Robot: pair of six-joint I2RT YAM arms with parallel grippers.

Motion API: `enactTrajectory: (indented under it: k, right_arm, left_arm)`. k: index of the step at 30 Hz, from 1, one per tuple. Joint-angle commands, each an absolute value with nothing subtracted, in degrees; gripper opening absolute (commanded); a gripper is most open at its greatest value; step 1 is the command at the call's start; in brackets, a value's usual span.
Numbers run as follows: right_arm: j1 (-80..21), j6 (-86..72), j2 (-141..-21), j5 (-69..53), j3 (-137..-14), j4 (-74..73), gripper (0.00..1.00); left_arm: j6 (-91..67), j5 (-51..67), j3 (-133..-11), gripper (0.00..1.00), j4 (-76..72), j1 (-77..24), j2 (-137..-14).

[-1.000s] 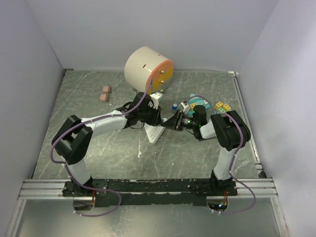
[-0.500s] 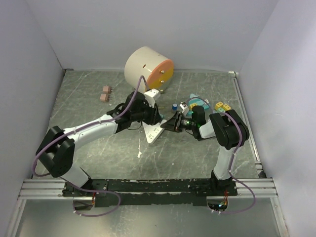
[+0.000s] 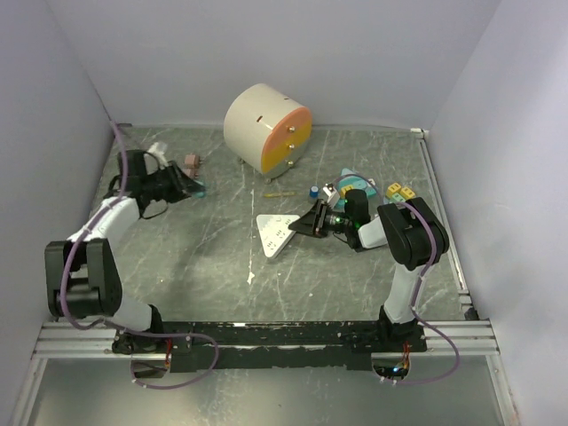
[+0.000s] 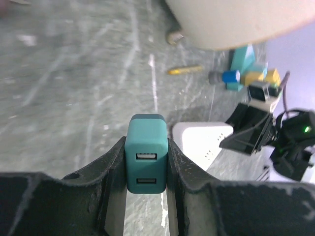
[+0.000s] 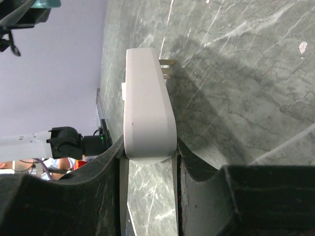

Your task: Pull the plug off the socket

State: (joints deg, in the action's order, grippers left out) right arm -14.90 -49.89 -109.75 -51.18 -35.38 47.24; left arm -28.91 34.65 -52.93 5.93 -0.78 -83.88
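Observation:
My left gripper moves down onto the bare tabletop beside the pink blocks next to release the plug, because the plug already hangs apart from the socket (image 3: 277, 232).
The plug (image 4: 146, 152) is a teal USB charger block, clamped between the pads of my left gripper (image 4: 146, 146). It hangs apart from the socket, near the table's far left (image 3: 199, 188). The socket (image 3: 277, 232) is a white triangular adapter held up above the middle of the table. My right gripper (image 3: 304, 225) is shut on its right corner. In the right wrist view the socket (image 5: 147, 113) stands edge-on between the jaws of the right gripper (image 5: 147, 150), its metal prongs pointing right. The socket (image 4: 202, 143) also shows behind the plug.
A cream drum with an orange front (image 3: 266, 129) stands at the back centre. Pink blocks (image 3: 192, 162) lie beside the left gripper (image 3: 188, 188). A yellow stick (image 3: 282, 191) and small coloured toys (image 3: 355, 185) lie behind the socket. Walls close in on three sides.
My left arm has swung from the socket to the far left, carrying the teal plug away from it. The right gripper has kept its hold on the socket.

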Motion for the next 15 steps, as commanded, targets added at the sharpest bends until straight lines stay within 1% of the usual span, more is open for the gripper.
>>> enactTrajectory:
  k: [1, 4, 7, 13, 15]
  right_arm:
    - [-14.24, -42.68, -111.28, -42.76, -34.44, 43.24, 0.00]
    - [-14.28, -42.46, -111.32, -43.19, -34.47, 43.29, 0.00]
    - [-14.25, -41.44, -110.33, -42.68, -34.43, 42.52, 0.00]
    - [-14.32, -39.49, -108.50, -41.99, -34.54, 40.74, 0.00]
    - [-14.32, -39.44, -108.74, -41.94, -34.61, 40.78, 0.00]
  left_arm:
    - [-35.51, 47.26, -53.14, 0.07, 7.25, 8.59, -90.46]
    - [-37.12, 45.17, -56.96, 0.07, 6.25, 9.13, -96.49]
    - [-36.53, 42.40, -62.05, 0.07, 8.64, 10.02, -101.77]
    - [-33.95, 40.78, -74.76, 0.10, 15.81, 12.06, -114.63]
    - [-33.87, 40.97, -75.94, 0.13, 16.11, 12.37, -116.69]
